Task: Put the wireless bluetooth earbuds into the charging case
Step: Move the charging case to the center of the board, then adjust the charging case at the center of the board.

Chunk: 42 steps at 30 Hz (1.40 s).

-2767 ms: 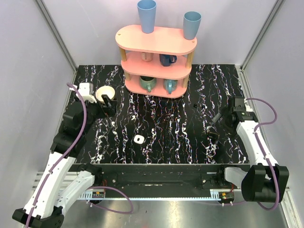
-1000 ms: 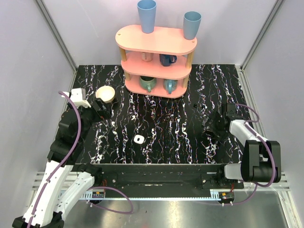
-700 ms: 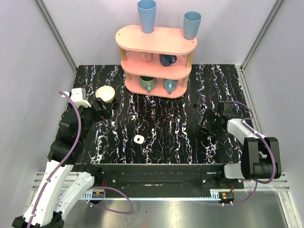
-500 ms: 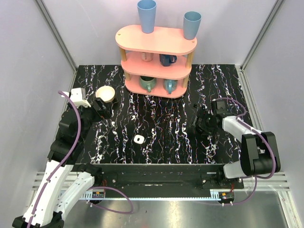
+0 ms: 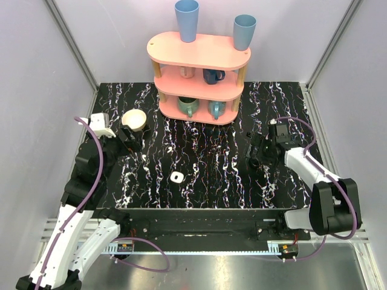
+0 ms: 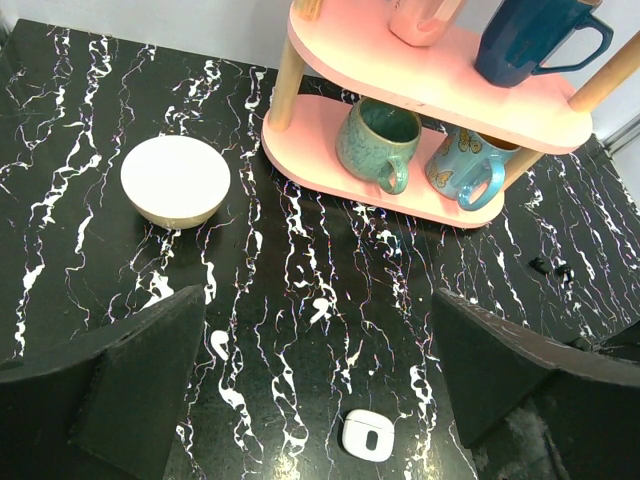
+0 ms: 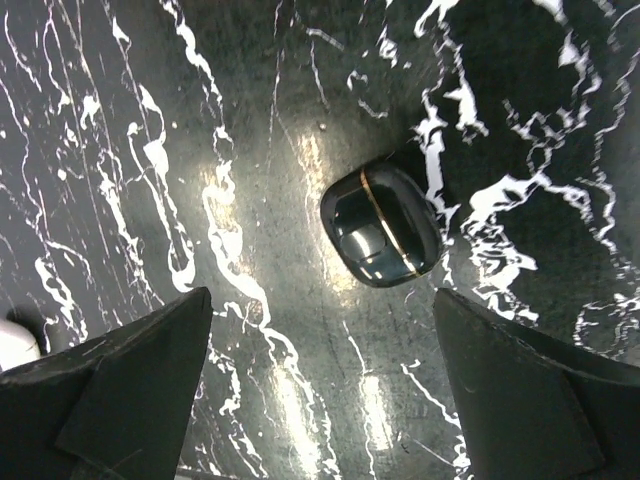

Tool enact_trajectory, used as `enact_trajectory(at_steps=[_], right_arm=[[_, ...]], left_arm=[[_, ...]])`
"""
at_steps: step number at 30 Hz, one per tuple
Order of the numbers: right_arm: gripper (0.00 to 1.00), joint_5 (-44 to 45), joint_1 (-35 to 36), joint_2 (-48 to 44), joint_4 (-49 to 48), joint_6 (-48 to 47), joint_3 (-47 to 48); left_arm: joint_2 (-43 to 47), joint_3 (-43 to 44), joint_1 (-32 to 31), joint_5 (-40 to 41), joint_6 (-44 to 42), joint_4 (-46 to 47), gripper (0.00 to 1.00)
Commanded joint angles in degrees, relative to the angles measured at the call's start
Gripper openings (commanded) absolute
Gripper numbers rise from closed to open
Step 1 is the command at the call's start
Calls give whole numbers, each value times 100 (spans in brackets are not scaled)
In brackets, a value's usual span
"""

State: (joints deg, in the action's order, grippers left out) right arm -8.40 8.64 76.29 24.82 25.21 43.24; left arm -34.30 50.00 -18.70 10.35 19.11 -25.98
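The case is below the robot's right gripper and its gold line is slanted, so the gripper has to go down and turn its open fingers around the rounded sides of the dark glossy case (image 5: 253, 162) (image 7: 382, 223).
The charging case (image 6: 367, 435), small, white and rounded with a dark centre spot, lies flat near the table's front middle (image 5: 176, 177). Two small white earbud-like shapes (image 6: 322, 307) (image 6: 218, 343) lie among the white veins behind it. My left gripper (image 6: 320, 400) hangs open above them, near the bowl (image 5: 130, 140). My right gripper (image 7: 320, 390) is open at the right of the table (image 5: 257, 154). It hovers over a dark glossy rounded case (image 7: 381, 225) with a gold line, just ahead of its fingers. Two tiny black pieces (image 6: 551, 268) lie nearby.
A pink tiered shelf (image 5: 199, 51) with mugs and two blue cups stands at the back middle. A cream bowl (image 5: 134, 118) (image 6: 175, 180) sits at the back left. Pale walls close in the left, right and back of the black marble table (image 5: 211, 139).
My right gripper has swung left and farther back over the table, staying open. My left gripper first pulled back a little from the bowl and has held still over the last second.
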Motion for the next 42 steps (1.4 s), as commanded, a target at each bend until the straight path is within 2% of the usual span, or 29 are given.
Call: enact_trajectory(at_steps=[1,8,17,23,29,42], right_arm=[[100,576,41,131,102,-279,316],[93,1393,286,799,304,-623,764],[84,1578,638,1142,480,-948,1010],[73,1535,788,1406,796,-974,1256],[74,1544,823,1722,1253,-1018,1643],[69,1473,1095,1924,1262,-1045,1687]], left_arm=[[-68,-34,-2,-33,-13,321,99],[-59,-8,-2,-33,-48,330,99],[-112,-52,-2,-68,-83,409,99],[-112,-87,-2,-68,-118,418,99],[3,-148,-2,37,-162,418,99],[73,-227,-2,90,-197,418,99]])
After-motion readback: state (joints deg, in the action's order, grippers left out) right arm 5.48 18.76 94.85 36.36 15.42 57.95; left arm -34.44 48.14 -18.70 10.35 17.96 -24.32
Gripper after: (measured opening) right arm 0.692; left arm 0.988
